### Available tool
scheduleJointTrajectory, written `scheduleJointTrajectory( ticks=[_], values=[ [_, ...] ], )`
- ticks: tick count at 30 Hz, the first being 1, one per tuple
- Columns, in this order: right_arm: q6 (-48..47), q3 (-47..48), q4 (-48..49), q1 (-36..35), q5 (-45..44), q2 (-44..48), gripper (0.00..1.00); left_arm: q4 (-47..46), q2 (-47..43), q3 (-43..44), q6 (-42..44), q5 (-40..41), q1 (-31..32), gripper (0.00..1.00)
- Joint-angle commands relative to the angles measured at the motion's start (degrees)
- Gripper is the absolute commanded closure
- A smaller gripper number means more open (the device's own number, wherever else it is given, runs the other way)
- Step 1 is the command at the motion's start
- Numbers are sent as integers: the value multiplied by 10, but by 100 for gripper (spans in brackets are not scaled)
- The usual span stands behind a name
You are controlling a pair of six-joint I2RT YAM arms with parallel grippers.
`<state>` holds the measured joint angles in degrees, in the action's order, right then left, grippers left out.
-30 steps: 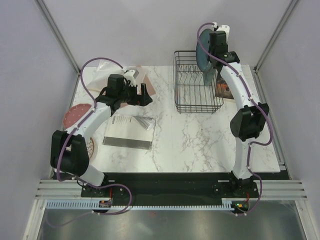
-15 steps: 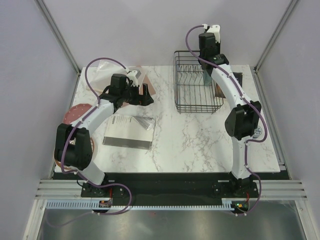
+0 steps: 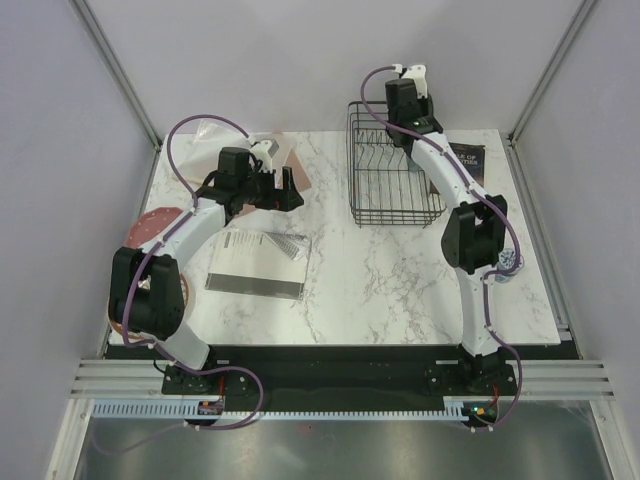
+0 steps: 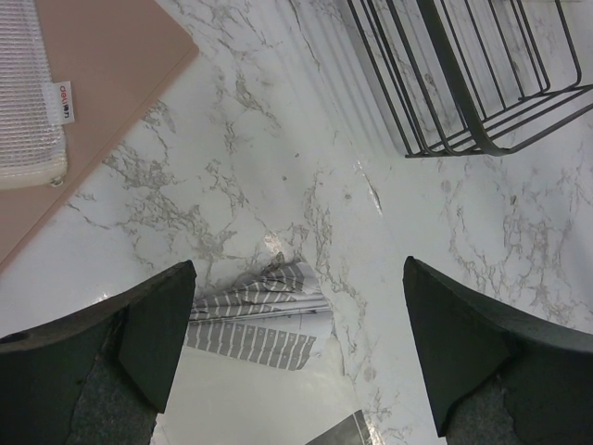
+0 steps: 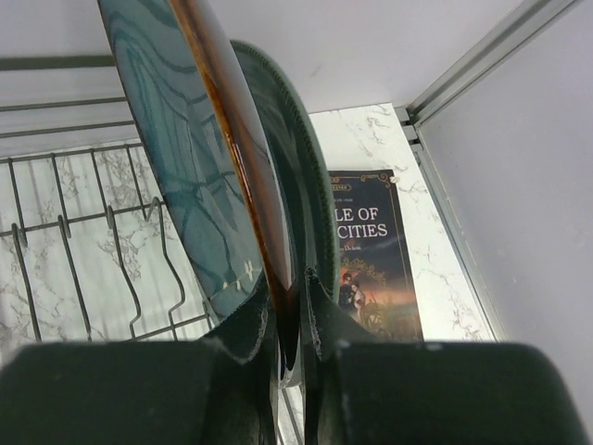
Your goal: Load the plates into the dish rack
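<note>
My right gripper should first move slightly down and away from the book, to get the teal-green plate among the dish rack's wires (image 3: 408,160) (image 5: 209,308).
My right gripper (image 5: 287,315) is shut on the rim of the teal-green plate (image 5: 185,167), which stands on edge above the upright tines of the black wire dish rack (image 5: 93,250). From above, that gripper (image 3: 402,120) hangs over the back of the dish rack (image 3: 395,205), and the arm mostly hides the plate. A reddish-pink speckled plate (image 3: 148,228) lies at the table's left edge. My left gripper (image 3: 286,190) is open above the marble, left of the rack. Nothing sits between its fingers (image 4: 139,324) in the left wrist view.
A book (image 3: 466,160) lies right of the rack, also in the right wrist view (image 5: 371,260). A small blue-and-white round object (image 3: 508,260) sits by the right arm. A pinkish sheet (image 4: 111,65), a mesh pouch (image 4: 28,102) and striped paper (image 4: 259,320) lie near the left gripper.
The right arm has swung left and slightly to the front, turning the plate edge-on over the rack. The left arm has barely moved.
</note>
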<state>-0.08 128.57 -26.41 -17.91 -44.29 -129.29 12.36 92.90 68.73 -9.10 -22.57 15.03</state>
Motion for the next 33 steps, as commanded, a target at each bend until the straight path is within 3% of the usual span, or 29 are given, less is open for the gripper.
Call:
scheduleJointTrajectory(
  ticks=[1, 16, 20, 21, 27, 33],
  values=[
    [5, 30, 102, -5, -37, 18, 100, -1, 3, 5, 27, 3, -6, 0],
    [32, -32, 61, -5, -13, -9, 99, 28, 30, 28, 1, 14, -37, 0],
    [30, -46, 58, -6, 6, -3, 61, 36, 27, 26, -3, 14, -50, 0],
    [32, -47, 58, -5, 12, 1, 57, 36, 25, 26, -3, 15, -54, 0],
    [31, -53, 53, -16, 39, 26, 46, 46, 18, 24, 1, 31, -61, 0],
    [17, -46, 55, -48, 63, 83, 42, 64, -50, 2, 71, 149, -85, 0]
  ],
)
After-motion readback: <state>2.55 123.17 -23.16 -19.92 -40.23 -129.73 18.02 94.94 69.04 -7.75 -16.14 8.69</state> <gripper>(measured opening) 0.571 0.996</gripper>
